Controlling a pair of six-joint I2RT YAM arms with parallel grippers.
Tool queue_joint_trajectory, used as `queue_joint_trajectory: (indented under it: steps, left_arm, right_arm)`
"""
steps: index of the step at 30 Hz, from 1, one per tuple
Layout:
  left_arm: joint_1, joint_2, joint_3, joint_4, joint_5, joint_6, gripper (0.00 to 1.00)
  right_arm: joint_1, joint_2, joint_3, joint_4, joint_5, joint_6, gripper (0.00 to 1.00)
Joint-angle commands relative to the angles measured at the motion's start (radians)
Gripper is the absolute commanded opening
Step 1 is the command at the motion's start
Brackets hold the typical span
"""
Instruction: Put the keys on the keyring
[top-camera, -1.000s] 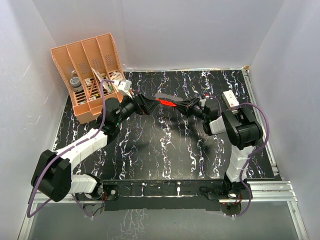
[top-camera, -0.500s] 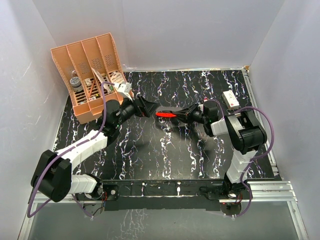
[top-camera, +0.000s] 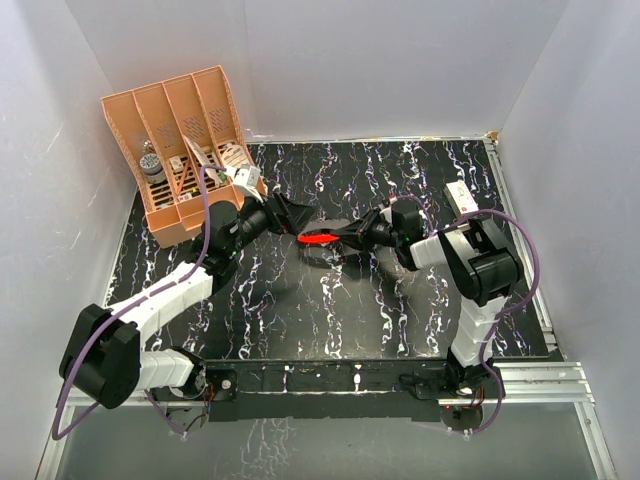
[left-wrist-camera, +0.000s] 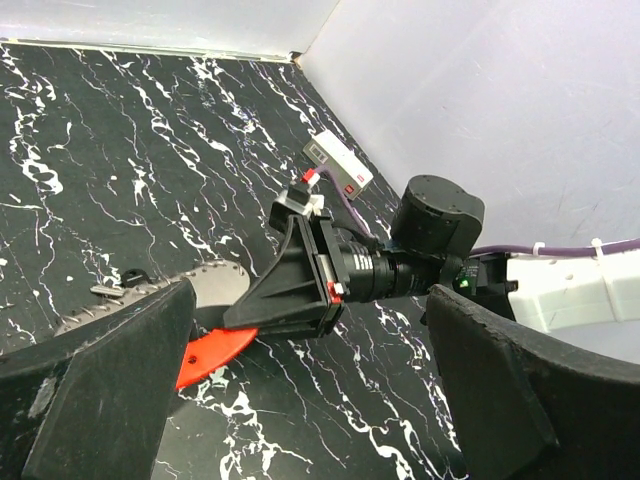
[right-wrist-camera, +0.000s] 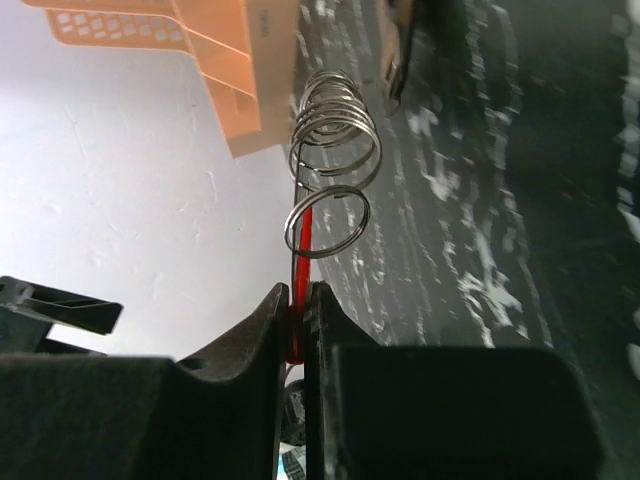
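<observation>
The keyring will next go down and slightly back onto the middle of the table with my right gripper.
My right gripper is shut on the keyring, pinching its red crescent and holding it above the middle of the table. Seen edge-on in the right wrist view, the red crescent sits between the closed jaws of that gripper, with several metal wire rings coiled at its far end. My left gripper stands open just left of the keyring, facing it. In the left wrist view the red crescent and grey loop hang between my wide-open left gripper. A tiny dark piece with a pale part, likely the keys, lies on the table.
An orange divided rack with small items stands at the back left, close behind the left arm. A small white box with a red mark lies near the right wall, also seen as the box. White walls enclose the black marbled table.
The right gripper has carried the keyring left and toward the near side, closer to the left gripper. The left gripper has stayed open and shifted only slightly.
</observation>
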Motion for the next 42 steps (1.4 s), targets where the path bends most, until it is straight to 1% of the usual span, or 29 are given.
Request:
queue_joint_trajectory:
  steps: [1, 5, 7, 9, 13, 16, 17, 23, 24, 26, 27, 28, 29, 31, 32, 33, 37, 42]
  left_arm:
    - [0.003, -0.033, -0.013, 0.019, -0.006, 0.012, 0.99]
    - [0.004, -0.027, -0.015, 0.025, -0.005, 0.011, 0.99]
    - [0.003, -0.027, -0.019, 0.029, -0.006, 0.01, 0.99]
    - [0.003, -0.029, -0.023, 0.027, -0.007, 0.01, 0.99]
    - [0.006, -0.031, -0.023, 0.022, -0.008, 0.017, 0.99]
    - [0.005, -0.027, -0.021, 0.022, -0.006, 0.018, 0.99]
    - [0.005, -0.025, -0.022, 0.021, -0.005, 0.019, 0.99]
    - [0.006, -0.037, -0.015, -0.012, -0.022, 0.023, 0.99]
    - [0.007, -0.041, -0.016, -0.013, -0.027, 0.024, 0.99]
    - [0.008, -0.051, -0.019, -0.017, -0.042, 0.025, 0.99]
    - [0.008, -0.056, -0.022, -0.019, -0.047, 0.025, 0.99]
    - [0.009, -0.057, -0.022, -0.02, -0.049, 0.027, 0.99]
    - [0.008, -0.059, -0.021, -0.022, -0.05, 0.028, 0.99]
    - [0.009, -0.06, -0.021, -0.025, -0.05, 0.028, 0.99]
    - [0.009, -0.061, -0.021, -0.025, -0.051, 0.03, 0.99]
    - [0.009, -0.06, -0.023, -0.023, -0.052, 0.029, 0.99]
    - [0.009, -0.059, -0.024, -0.025, -0.051, 0.027, 0.99]
    - [0.009, -0.061, -0.024, -0.031, -0.06, 0.031, 0.99]
  right_arm:
    - [-0.001, -0.069, -0.042, -0.047, -0.025, -0.068, 0.0]
    - [0.001, -0.1, -0.062, -0.162, -0.025, -0.152, 0.0]
    - [0.001, -0.113, -0.077, -0.183, -0.03, -0.165, 0.03]
    - [0.001, -0.124, -0.095, -0.189, -0.035, -0.168, 0.09]
    - [0.001, -0.159, -0.141, -0.208, -0.035, -0.178, 0.26]
    - [0.001, -0.229, -0.17, -0.254, -0.029, -0.203, 0.37]
    - [0.0, -0.249, -0.181, -0.272, -0.025, -0.214, 0.39]
    - [-0.001, -0.415, -0.205, -0.422, 0.016, -0.273, 0.45]
    - [-0.001, -0.44, -0.205, -0.45, 0.03, -0.284, 0.49]
    - [0.0, -0.484, -0.205, -0.504, 0.037, -0.308, 0.51]
    - [0.0, -0.499, -0.204, -0.527, 0.043, -0.323, 0.51]
    - [-0.001, -0.51, -0.202, -0.56, 0.055, -0.338, 0.55]
    - [-0.001, -0.517, -0.204, -0.581, 0.061, -0.344, 0.56]
    - [-0.001, -0.518, -0.216, -0.579, 0.054, -0.339, 0.57]
    - [-0.001, -0.513, -0.221, -0.575, 0.047, -0.336, 0.64]
    - [-0.001, -0.505, -0.221, -0.582, 0.042, -0.34, 0.67]
    - [-0.001, -0.483, -0.203, -0.627, 0.032, -0.374, 0.69]
    - [-0.001, -0.512, -0.192, -0.676, 0.039, -0.396, 0.7]
